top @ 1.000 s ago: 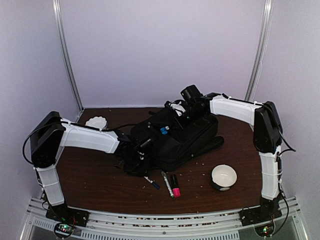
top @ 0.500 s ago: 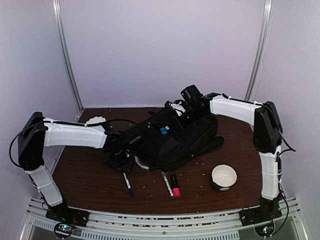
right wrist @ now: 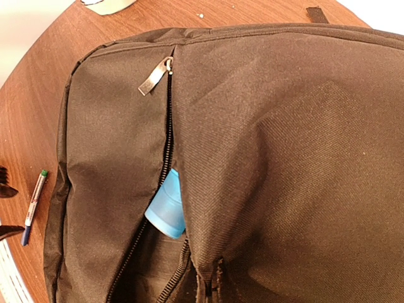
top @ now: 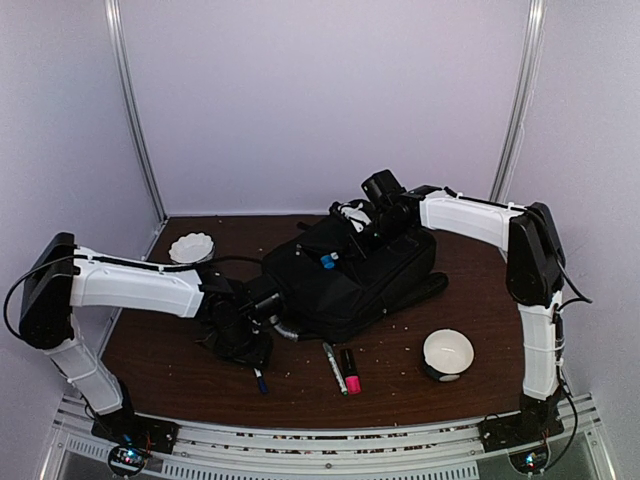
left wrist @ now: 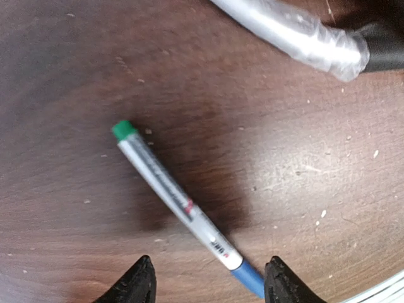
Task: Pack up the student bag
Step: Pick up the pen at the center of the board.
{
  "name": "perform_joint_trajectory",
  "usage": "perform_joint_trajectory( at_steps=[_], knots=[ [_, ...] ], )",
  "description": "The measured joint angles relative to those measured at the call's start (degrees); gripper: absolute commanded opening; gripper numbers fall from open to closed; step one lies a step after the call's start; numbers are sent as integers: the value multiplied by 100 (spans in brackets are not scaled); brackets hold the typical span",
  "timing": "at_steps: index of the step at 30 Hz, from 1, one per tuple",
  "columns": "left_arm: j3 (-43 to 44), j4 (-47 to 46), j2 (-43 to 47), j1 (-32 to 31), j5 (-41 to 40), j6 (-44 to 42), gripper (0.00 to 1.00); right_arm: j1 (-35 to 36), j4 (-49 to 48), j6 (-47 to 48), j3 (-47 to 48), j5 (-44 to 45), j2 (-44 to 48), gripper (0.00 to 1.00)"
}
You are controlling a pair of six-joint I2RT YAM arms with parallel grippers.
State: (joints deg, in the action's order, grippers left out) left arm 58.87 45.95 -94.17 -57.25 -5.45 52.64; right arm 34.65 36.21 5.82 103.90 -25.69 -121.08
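The pen (left wrist: 173, 196) lies below, so the left gripper lowers its fingers around the white body of the pen beside the blue cap next, then closes.
The student bag (top: 360, 278) is a large black backpack lying mid-table, and it fills the right wrist view (right wrist: 284, 145). Its zip gapes, and a light blue object (right wrist: 167, 205) pokes out of the slit. My right gripper (top: 345, 245) is shut on a fold of the bag's fabric; its fingers are hidden. My left gripper (left wrist: 211, 281) hangs open just above the table left of the bag (top: 250, 355). A white pen (left wrist: 173, 196) with a green end and a blue cap lies slantwise below it, the cap between the fingertips (left wrist: 142, 281).
A silver-grey marker (top: 331, 354) and a black marker (top: 350, 372) with a pink cap lie before the bag. A white bowl (top: 447, 352) stands front right, a scalloped white dish (top: 191, 246) back left. The bag's grey-trimmed handle (left wrist: 297, 35) curves close beyond the pen. Crumbs dot the table.
My left gripper has swung from the bag's side toward the near edge and opened wider. The pen now lies further left, under it. The right arm has not moved.
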Motion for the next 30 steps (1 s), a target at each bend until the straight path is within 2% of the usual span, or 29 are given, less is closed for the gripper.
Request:
perform_joint_trajectory(
  at_steps=[12,20,26,30],
  knots=[
    [-81,170,-415,-87,48,-247,57,0,0,-7,0,-2,-2,0],
    [-586,529,295,87,-11,-549,63,0,0,-9,0,-7,-2,0],
    [-612,151,750,125,387,-1025,54,0,0,-20,0,-9,-2,0],
    [-678,9,824,125,625,-1187,51,0,0,-26,0,-11,-2,0]
  ],
)
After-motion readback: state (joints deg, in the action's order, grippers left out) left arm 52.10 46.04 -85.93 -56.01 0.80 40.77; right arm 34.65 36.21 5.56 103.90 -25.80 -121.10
